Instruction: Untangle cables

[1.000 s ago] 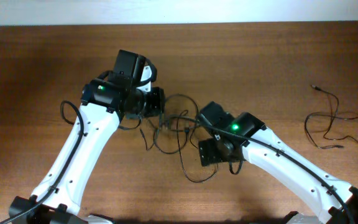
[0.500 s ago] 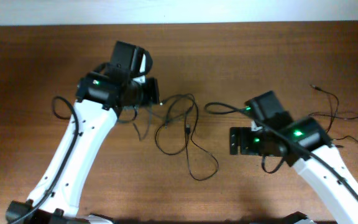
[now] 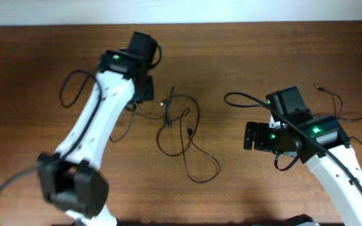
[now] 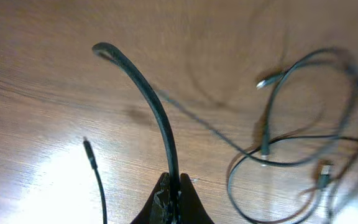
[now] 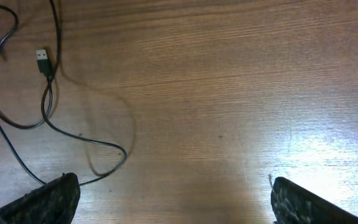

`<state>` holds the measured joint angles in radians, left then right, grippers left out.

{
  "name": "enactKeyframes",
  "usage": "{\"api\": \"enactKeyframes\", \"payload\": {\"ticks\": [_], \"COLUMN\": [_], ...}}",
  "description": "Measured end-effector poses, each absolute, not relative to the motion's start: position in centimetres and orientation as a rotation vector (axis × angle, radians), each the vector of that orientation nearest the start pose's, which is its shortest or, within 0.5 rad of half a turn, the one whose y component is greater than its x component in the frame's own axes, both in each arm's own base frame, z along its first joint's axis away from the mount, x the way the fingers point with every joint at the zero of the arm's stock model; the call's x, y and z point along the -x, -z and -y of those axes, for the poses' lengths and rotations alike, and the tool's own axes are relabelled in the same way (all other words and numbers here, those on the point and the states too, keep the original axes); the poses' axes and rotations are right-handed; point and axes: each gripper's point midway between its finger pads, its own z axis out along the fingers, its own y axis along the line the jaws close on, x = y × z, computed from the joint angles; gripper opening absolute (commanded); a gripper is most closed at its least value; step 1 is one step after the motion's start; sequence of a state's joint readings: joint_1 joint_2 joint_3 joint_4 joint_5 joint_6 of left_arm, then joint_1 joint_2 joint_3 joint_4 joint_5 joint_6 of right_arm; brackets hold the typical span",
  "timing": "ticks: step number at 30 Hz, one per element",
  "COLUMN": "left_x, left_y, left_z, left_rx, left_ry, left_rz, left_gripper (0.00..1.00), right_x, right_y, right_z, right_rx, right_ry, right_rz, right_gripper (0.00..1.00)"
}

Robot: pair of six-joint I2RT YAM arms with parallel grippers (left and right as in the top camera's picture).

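Note:
The cable comes down and to the left in the overhead view with my left gripper next for release, as bare tabletop lies below the gripper, clear of the tangle [image 4: 291, 146].
Several thin black cables [image 3: 182, 129] lie in a loose tangle at the table's middle. My left gripper [image 3: 146, 94] sits just left of it, shut on one black cable [image 4: 157, 118], which arches up out of the jaws [image 4: 174, 188]. The rest of the tangle [image 4: 291, 146] spreads to the right, with a silver-tipped plug [image 4: 263, 82]. A loose cable end [image 4: 91, 152] lies on the left. My right gripper [image 3: 249, 136] stands open to the right of the tangle, nothing between its fingers [image 5: 48, 199]. A USB plug [image 5: 42, 59] shows at upper left.
Another thin black cable [image 3: 339, 99] lies by itself at the far right, partly hidden under my right arm [image 3: 319, 135]. My left arm [image 3: 93, 125] crosses the left half of the table. Thicker arm cables loop beside each arm.
My right gripper has drawn away to the right from the tangle, open. The left gripper has pulled back and up-left with its cable, and the tangle has spread out.

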<state>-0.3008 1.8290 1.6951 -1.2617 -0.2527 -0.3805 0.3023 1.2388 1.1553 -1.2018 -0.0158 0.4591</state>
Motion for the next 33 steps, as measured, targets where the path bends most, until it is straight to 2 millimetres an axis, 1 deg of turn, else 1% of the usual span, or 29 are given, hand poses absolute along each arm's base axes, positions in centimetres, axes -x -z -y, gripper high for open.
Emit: {"api": "enactKeyframes", "payload": {"ticks": [2,3,4,5,6,7,8,10,11,12,14,15,16,17,18,19,21,22,23,25,26,27,29,31,33], "left_x": [-37.2,-36.5,-35.7,-34.7,-33.8,-33.4,-33.0,-32.1,-31.3,-30.6,-28.8,-28.5,-28.1,-28.1,-28.7,-29.8,-31.4,-32.0,-33.0,-34.3,-34.9,-35.5,-36.4,-37.1,-37.7], "left_y": [-13.1,-12.0,-11.4,-11.0,-10.9,-10.9,-10.9,-11.0,-11.1,-11.1,-11.0,-10.8,-10.3,-10.1,-9.5,-9.0,-8.4,-8.3,-8.1,-7.9,-7.8,-7.7,-7.6,-7.5,-7.3], "left_z": [7.0,6.3,5.1,3.5,1.0,-0.9,-3.5,-8.2,-10.5,-12.4,-15.7,-16.1,-16.8,-17.0,-16.8,-16.0,-13.9,-12.9,-11.4,-9.3,-8.0,-7.1,-5.5,-4.5,-3.0], "left_rx": [0.108,0.096,0.118,0.164,0.265,0.349,0.480,0.728,0.857,0.963,1.183,1.227,1.316,1.337,1.333,1.276,1.150,1.084,0.980,0.820,0.730,0.661,0.553,0.461,0.325], "left_ry": [-0.332,-0.408,-0.520,-0.657,-0.808,-0.886,-0.948,-0.988,-0.997,-1.000,-0.964,-0.937,-0.847,-0.805,-0.700,-0.595,-0.462,-0.425,-0.375,-0.309,-0.274,-0.251,-0.217,-0.172,-0.052], "left_rz": [-2.970,-3.014,-3.048,-3.075,-3.083,-3.081,-3.072,-3.047,-3.036,-3.022,-2.999,-2.999,-3.001,-3.005,-3.017,-3.042,-3.090,-3.109,-3.133,-3.160,-3.171,-3.175,-3.170,-3.168,-3.176], "left_gripper": [0.02,0.01,0.01,0.01,0.00,0.00,0.00,0.00,0.00,0.00,0.00,0.00,0.00,0.00,0.00,0.00,0.02,0.02,0.02,0.06,0.09,0.18,0.20,0.23,0.39], "right_x": [-24.0,-24.0,-23.9,-23.9,-23.9,-23.9,-23.9,-23.9,-23.9,-23.9,-23.9,-23.9,-24.0,-24.0,-24.0,-24.0,-24.0,-24.0,-24.0,-24.0,-24.2,-24.2,-24.4,-24.5,-24.6], "right_y": [-16.6,-16.6,-16.6,-16.6,-16.6,-16.6,-16.6,-16.6,-16.6,-16.6,-16.6,-16.6,-16.6,-16.6,-16.6,-16.6,-16.6,-16.6,-16.6,-16.3,-15.9,-15.5,-14.5,-13.4,-12.5], "right_z": [-7.8,-7.8,-7.8,-7.8,-7.7,-7.8,-7.7,-7.7,-7.7,-7.7,-7.7,-7.8,-7.8,-7.8,-7.8,-7.8,-7.8,-7.8,-7.8,-7.7,-7.7,-7.7,-7.7,-7.7,-7.7], "right_rx": [-0.222,-0.222,-0.221,-0.221,-0.220,-0.219,-0.218,-0.217,-0.217,-0.217,-0.217,-0.217,-0.217,-0.217,-0.217,-0.216,-0.216,-0.216,-0.215,-0.215,-0.217,-0.218,-0.221,-0.223,-0.222], "right_ry": [-0.174,-0.174,-0.173,-0.173,-0.172,-0.173,-0.173,-0.172,-0.172,-0.172,-0.172,-0.173,-0.172,-0.173,-0.173,-0.173,-0.172,-0.172,-0.172,-0.156,-0.145,-0.135,-0.111,-0.087,-0.066], "right_rz": [-2.870,-2.871,-2.871,-2.871,-2.872,-2.872,-2.872,-2.873,-2.873,-2.873,-2.873,-2.872,-2.871,-2.871,-2.871,-2.871,-2.871,-2.871,-2.871,-2.885,-2.900,-2.917,-2.954,-2.997,-3.032], "right_gripper": [0.98,0.98,0.98,0.98,0.98,0.98,0.98,0.98,0.98,0.98,0.98,0.98,0.98,0.99,0.98,0.98,0.98,0.98,0.98,0.98,0.98,0.98,0.98,0.98,0.98]}}
